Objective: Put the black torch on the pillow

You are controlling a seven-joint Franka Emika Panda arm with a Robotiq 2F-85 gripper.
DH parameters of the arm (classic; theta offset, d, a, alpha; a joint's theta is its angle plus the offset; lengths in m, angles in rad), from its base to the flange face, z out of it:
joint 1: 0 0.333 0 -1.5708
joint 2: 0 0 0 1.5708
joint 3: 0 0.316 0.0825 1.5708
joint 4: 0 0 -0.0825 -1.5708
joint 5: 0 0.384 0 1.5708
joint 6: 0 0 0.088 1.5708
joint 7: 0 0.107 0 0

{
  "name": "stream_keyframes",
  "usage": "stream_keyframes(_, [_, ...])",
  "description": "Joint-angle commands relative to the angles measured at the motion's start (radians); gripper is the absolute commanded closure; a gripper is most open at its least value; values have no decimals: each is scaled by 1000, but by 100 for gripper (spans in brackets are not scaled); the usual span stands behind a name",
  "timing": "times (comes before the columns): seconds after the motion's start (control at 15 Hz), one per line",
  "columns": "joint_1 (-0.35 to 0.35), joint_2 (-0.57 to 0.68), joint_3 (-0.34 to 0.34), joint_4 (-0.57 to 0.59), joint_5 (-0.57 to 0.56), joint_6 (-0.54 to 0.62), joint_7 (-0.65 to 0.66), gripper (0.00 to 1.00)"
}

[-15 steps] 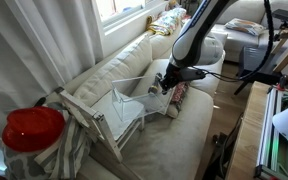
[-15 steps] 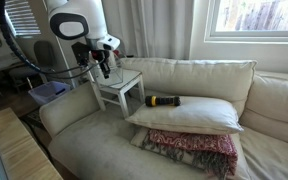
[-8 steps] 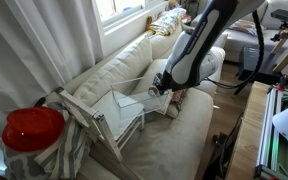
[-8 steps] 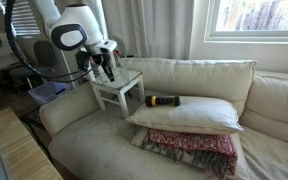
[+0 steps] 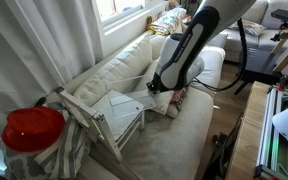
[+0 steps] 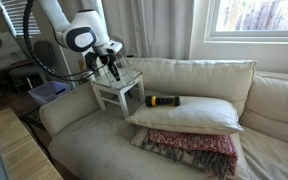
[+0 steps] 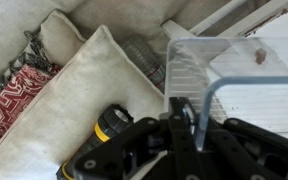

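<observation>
I should next move the overhanging tray to my gripper's right in the wrist view, over the white table's top (image 6: 122,82) (image 7: 246,62), and let go of the tray's side there.
The black torch (image 6: 164,100) lies on its side on top of the cream-white pillow (image 6: 189,116), free of any grip. In the wrist view the torch (image 7: 108,126) shows its ringed head and a yellow band on the pillow (image 7: 74,90). My gripper (image 6: 113,72) hangs shut over the small white table (image 6: 119,92), away from the torch. In the wrist view the gripper (image 7: 181,118) has its fingers together at the rim of the clear plastic tray (image 7: 234,70). They hold the rim.
A red-patterned blanket (image 6: 189,150) lies under the pillow's front edge on the sofa seat (image 6: 94,150). The tray (image 5: 124,100) is held by its rim over the table (image 5: 114,118) at the sofa's end. A red round object (image 5: 32,128) stands close to the camera. A window is behind the sofa back.
The arm has swung the shut gripper a little lower and closer over the table. The torch and pillow have not moved.
</observation>
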Motion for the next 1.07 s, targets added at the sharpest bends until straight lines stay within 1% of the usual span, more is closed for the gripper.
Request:
stream_keyframes(0.0, [39,26,-37,86,-67,-63,78,99])
stream_keyframes(0.13, [80,41,-76,127,-104,-106,115,99])
stream_keyframes(0.4, [107,67,-91,197,-165,-175,186,99])
stream_keyframes(0.47, [128,83,-109,217,-176,-187,223,99])
stream_keyframes(0.53, [119,87,-91,229,-181,-192,230,99])
stream_keyframes(0.67, [134,110,-95,254,-199,-195,263,99])
stream_keyframes(0.73, [157,127,-121,269,-215,-198,292,99])
stream_keyframes(0.8, [143,133,-103,281,-216,-198,293,99])
stream_keyframes(0.87, [159,146,-120,292,-227,-197,312,99])
stream_keyframes(0.93, [157,153,-117,301,-231,-199,317,78])
stream_keyframes(1.0, [173,164,-133,309,-236,-191,340,69])
